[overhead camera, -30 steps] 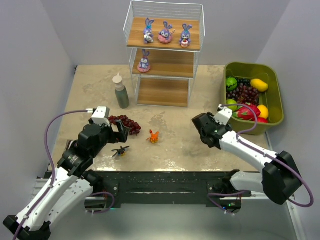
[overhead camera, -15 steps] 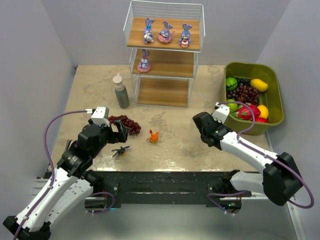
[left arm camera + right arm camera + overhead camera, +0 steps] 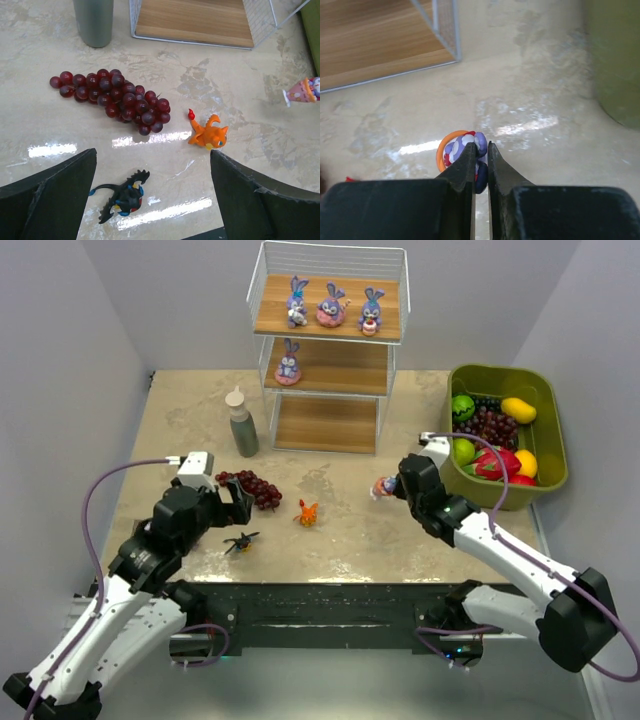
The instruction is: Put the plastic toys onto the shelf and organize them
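I will swing my right gripper to the left in the top view next, turn it, lower it and release the bunny on the bare tabletop beside the orange creature (image 3: 308, 512).
The shelf (image 3: 272, 318) stands at the back, with three purple-blue bunnies (image 3: 331, 305) on its top board and one (image 3: 288, 363) on the middle board. My right gripper (image 3: 392, 487) is shut on another bunny toy (image 3: 383, 486) just above the table, right of centre. In the right wrist view the fingers pinch its purple body (image 3: 481, 142), which has an orange ring. The orange creature (image 3: 308, 512) and the black winged dragon toy (image 3: 241, 541) lie on the table. My left gripper (image 3: 152, 160) hangs open over the black winged dragon toy (image 3: 122, 196), with the orange creature (image 3: 208, 132) just beyond its right finger.
A dark red grape bunch (image 3: 252, 485) lies left of the orange creature. A grey-green bottle (image 3: 240, 423) stands beside the shelf's left side. An olive-green bin (image 3: 553, 420) of fruit sits at the right edge. The shelf's bottom board (image 3: 370, 35) is bare.
My right gripper has shut on the bunny toy and swung left with it, bringing the toy into the top view. The left arm has shifted only slightly.
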